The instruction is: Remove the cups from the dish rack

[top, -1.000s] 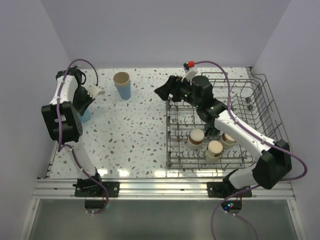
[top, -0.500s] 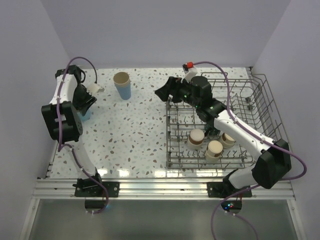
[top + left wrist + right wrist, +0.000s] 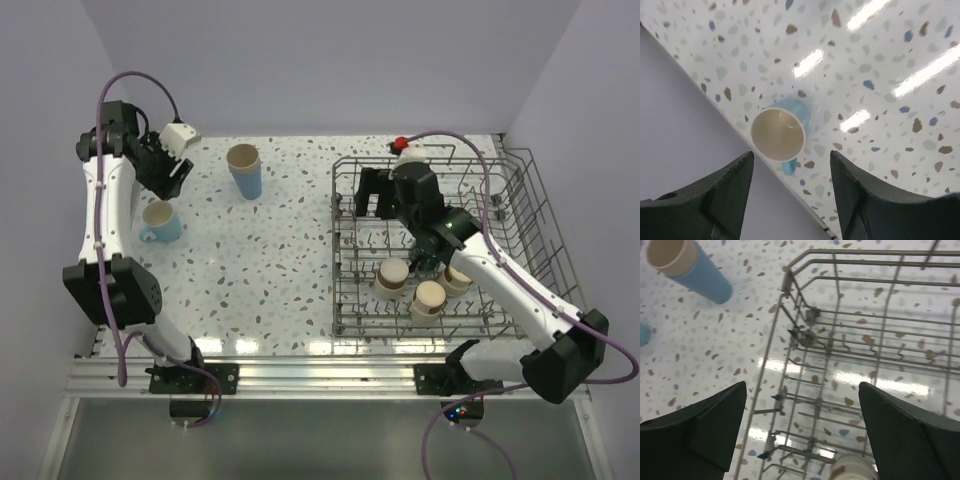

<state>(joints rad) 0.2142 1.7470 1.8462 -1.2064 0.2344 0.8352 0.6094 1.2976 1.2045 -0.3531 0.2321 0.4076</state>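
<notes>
The dark green cup (image 3: 424, 258) still sits in the rack (image 3: 420, 328), so my right gripper goes back, down and to the right in the top view onto it next.
A light blue handled mug (image 3: 160, 222) (image 3: 778, 134) stands upright on the table at the left. My left gripper (image 3: 168, 175) (image 3: 791, 156) hangs open above it, holding nothing. A light blue tumbler (image 3: 245, 172) (image 3: 690, 267) stands at the back. The grey wire dish rack (image 3: 420, 328) (image 3: 805, 335) fills the right side. Three beige cups (image 3: 392, 278) sit upside down in its front part, one showing in the right wrist view (image 3: 852, 467). My right gripper (image 3: 373, 200) (image 3: 802, 385) is open and empty over the rack's left part.
The left wall runs close beside the mug. The rack's raised wire sides and upright tines (image 3: 900, 352) surround the space under my right gripper. Speckled tabletop (image 3: 270, 270) lies between the mug, the tumbler and the rack.
My left gripper opened, let go of the light blue mug and rose away from it. My right gripper moved right, from beside the rack's left rim to over the rack, and opened wider.
</notes>
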